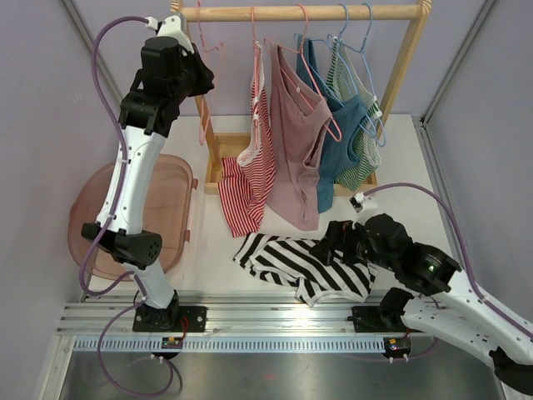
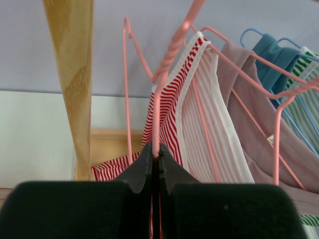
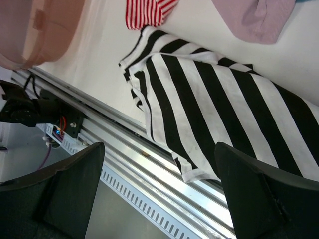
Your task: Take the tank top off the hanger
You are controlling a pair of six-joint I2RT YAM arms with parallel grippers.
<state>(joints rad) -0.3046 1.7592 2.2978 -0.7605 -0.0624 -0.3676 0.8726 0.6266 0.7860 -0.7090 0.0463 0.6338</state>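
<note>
The tank top's middle (image 1: 300, 264) (image 3: 202, 122) lies below and to the left in the top view, so my right gripper moves down that way onto the tank top next.
A black-and-white striped tank top (image 1: 296, 265) lies crumpled on the table by the front rail, off any hanger; it takes up the middle and right of the right wrist view (image 3: 219, 99). My right gripper (image 1: 329, 246) hovers just above its right part, open and empty (image 3: 159, 199). My left gripper (image 1: 206, 83) is raised at the left end of the wooden rack (image 1: 308, 12). It is shut on the wire of a bare pink hanger (image 1: 204, 50), which runs up from between the pads in the left wrist view (image 2: 156, 124).
Red-striped (image 1: 250, 175), mauve (image 1: 296, 142), blue (image 1: 337, 150) and green-striped (image 1: 362, 158) tops hang on the rack. A translucent pink bin (image 1: 92, 217) sits at the left. The aluminium rail (image 1: 250, 321) runs along the front edge. Grey walls stand on both sides.
</note>
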